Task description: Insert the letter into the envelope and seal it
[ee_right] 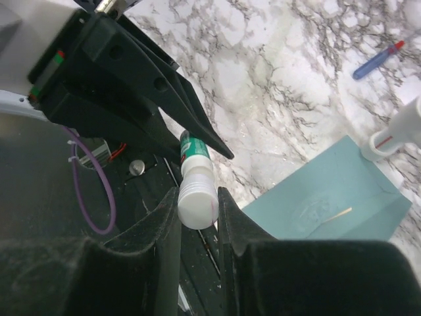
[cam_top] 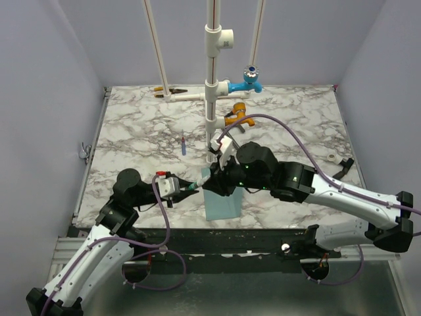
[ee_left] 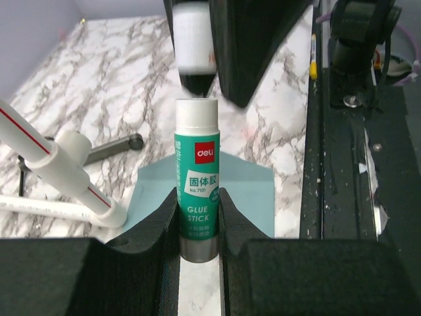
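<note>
My right gripper needs to carry the glue stick's cap past the envelope (cam_top: 222, 205), down, and release it, as clear marble table lies below and right in the top view.
The light teal envelope (cam_top: 222, 205) (ee_left: 253, 187) (ee_right: 329, 197) lies flat near the table's front edge. The letter is hidden from view. My left gripper (cam_top: 187, 188) (ee_left: 197, 197) is shut on the green body of a glue stick (ee_left: 196, 171) (ee_right: 192, 148), held above the envelope's left side. Its white cap (ee_right: 197, 205) sits between the jaws of my right gripper (cam_top: 210, 176) (ee_right: 198, 201), which is shut on it. In the left wrist view the cap (ee_left: 194, 39) is blurred and seems a small gap away from the stick's white tip.
A white PVC pipe stand (cam_top: 210, 99) with a blue fitting (cam_top: 250, 80) and an orange fitting (cam_top: 237, 115) rises behind the grippers. A blue screwdriver (cam_top: 183, 143) (ee_right: 376, 60) lies on the marble.
</note>
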Robot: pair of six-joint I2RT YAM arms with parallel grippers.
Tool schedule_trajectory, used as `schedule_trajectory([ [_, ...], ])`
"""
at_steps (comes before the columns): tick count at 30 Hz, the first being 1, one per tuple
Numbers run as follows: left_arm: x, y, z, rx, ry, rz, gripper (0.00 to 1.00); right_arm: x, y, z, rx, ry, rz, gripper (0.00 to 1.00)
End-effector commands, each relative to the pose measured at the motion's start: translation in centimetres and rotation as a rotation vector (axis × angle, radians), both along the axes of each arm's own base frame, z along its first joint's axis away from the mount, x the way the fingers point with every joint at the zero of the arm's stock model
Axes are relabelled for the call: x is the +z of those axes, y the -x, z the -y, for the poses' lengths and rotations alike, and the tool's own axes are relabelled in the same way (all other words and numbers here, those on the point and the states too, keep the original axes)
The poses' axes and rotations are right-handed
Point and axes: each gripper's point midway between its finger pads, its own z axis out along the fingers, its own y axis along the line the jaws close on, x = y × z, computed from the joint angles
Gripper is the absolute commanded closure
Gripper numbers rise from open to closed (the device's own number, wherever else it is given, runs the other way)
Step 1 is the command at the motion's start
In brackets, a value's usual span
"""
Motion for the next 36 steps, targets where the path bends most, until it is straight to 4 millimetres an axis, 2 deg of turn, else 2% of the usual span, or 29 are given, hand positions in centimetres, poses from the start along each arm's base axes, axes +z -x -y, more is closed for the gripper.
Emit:
schedule_trajectory([
  [1, -3.3, 0.0, -0.7, 0.01, -0.092, -0.021, 1.0, 2.6, -0.5, 2.6, -0.056, -0.024, 0.059, 0.99],
  [7, -3.6, -0.1, -0.7, 0.011, -0.101, -0.019, 1.0, 2.1, -0.8, 3.6, -0.103, 0.001, 0.047, 0.99],
  [11, -3.5, -0.4, -0.9, 0.043, -0.098, -0.026, 1.0, -0.1, -2.6, 6.6, -0.288, 0.112, 0.028, 0.99],
  [15, -3.3, -0.4, -1.0, 0.054, -0.087, -0.042, 1.0, -4.4, -3.5, 10.1, -0.475, 0.257, -0.033, 0.99],
  [20, -3.2, -0.3, -1.0, 0.052, -0.083, -0.041, 1.0, -11.6, -3.4, 14.0, -0.647, 0.42, -0.173, 0.99],
  [23, -3.1, -0.1, -0.9, 0.043, -0.079, -0.042, 1.0, -15.5, -4.0, 16.1, -0.732, 0.481, -0.221, 1.0],
  [29, -2.8, 0.1, -1.0, 0.044, -0.067, -0.036, 1.0, -19.4, -7.1, 18.8, -0.866, 0.441, -0.288, 0.99],
  [33, -2.9, 0.2, -0.9, 0.035, -0.065, -0.036, 1.0, -21.6, -10.6, 19.9, -0.924, 0.371, -0.354, 0.99],
  [36, -2.6, 0.2, -0.9, 0.035, -0.061, -0.037, 1.0, -23.3, -12.8, 21.3, -0.973, 0.413, -0.401, 0.99],
])
